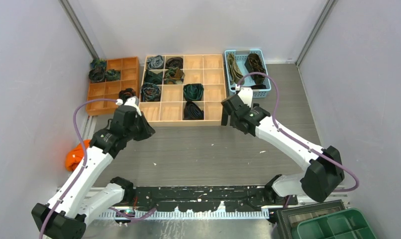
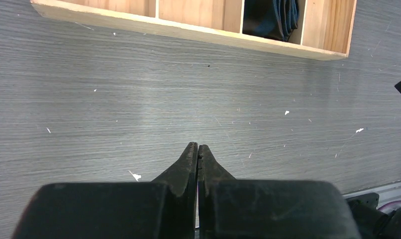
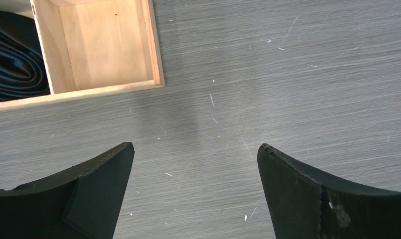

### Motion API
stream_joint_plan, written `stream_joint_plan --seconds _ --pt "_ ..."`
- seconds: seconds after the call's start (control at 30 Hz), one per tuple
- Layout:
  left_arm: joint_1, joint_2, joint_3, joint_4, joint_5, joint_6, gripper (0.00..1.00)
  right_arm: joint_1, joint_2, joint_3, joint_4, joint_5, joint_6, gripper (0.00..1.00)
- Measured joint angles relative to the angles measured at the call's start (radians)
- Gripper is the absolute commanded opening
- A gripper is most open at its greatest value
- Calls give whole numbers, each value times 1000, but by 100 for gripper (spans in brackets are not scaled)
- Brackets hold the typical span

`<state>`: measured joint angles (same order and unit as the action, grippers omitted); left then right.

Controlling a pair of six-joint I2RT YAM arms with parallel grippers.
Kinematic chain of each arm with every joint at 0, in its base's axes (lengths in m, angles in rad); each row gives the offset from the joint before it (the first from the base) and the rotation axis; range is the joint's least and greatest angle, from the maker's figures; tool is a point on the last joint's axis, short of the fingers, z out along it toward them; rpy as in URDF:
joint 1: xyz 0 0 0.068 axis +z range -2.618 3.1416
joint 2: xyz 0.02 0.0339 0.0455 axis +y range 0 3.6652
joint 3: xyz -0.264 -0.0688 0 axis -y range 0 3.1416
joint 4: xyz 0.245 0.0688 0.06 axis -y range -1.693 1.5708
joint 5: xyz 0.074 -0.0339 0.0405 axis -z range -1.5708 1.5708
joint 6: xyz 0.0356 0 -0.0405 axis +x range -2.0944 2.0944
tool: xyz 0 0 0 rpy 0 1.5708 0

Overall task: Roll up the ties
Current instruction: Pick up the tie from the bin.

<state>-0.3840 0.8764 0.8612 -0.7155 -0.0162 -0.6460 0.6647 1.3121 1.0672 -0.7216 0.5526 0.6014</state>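
My right gripper will next move outward and down onto the olive-gold tie's near end (image 1: 238, 78), because that end lies outward of my right gripper, clear of the black-brown tie.
Three unrolled ties, an olive-gold tie (image 1: 233, 67), a black-brown tie and another dark tie (image 1: 255, 64), lie in the blue basket (image 1: 264, 92) at the back right. Several rolled ties sit in the wooden compartment box (image 1: 213, 91), among them a dark green coil (image 1: 193, 91) and a dark coil (image 1: 192, 110) that also shows in the left wrist view (image 2: 275, 17) and the right wrist view (image 3: 12, 64). My left gripper (image 1: 147, 132) (image 2: 198, 147) is shut and empty over bare table in front of the box. My right gripper (image 1: 227, 117) (image 3: 196, 147) is open and empty by the box's front right corner (image 3: 156, 74).
An orange tray (image 1: 105, 91) with a few dark coils stands left of the wooden box. An orange object (image 1: 75, 155) lies at the left table edge behind my left arm. A green bin (image 1: 338, 226) sits at the near right corner.
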Motion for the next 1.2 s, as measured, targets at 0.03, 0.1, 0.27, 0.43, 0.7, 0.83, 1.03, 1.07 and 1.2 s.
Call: stream_joint_plan --seconds 0.03,0.1,0.27,0.43,0.7,0.83,1.03,1.07,1.2 --pt "0 1 0 1 0 0 0 0 17 10 -3 0 -2 100" --pt "0 12 0 8 2 0 0 0 51 29 1 -1 -11 100" --pt "0 145 50 11 20 8 0 -11 166 150 10 61 -88 100" --pt "0 256 91 49 29 27 0 -120 451 537 51 105 -180 87" --pt "0 330 108 76 32 61 0 -341 850 1051 56 -27 -206 68" --pt "0 361 109 88 32 82 0 -424 998 1172 33 -103 -202 60" --pt "0 445 122 103 32 98 0 -478 1114 1199 21 -209 -195 63" --pt "0 459 122 105 32 101 0 -478 1130 1206 20 -223 -195 64" --pt "0 491 122 113 32 103 0 -473 1176 1219 19 -282 -192 64"
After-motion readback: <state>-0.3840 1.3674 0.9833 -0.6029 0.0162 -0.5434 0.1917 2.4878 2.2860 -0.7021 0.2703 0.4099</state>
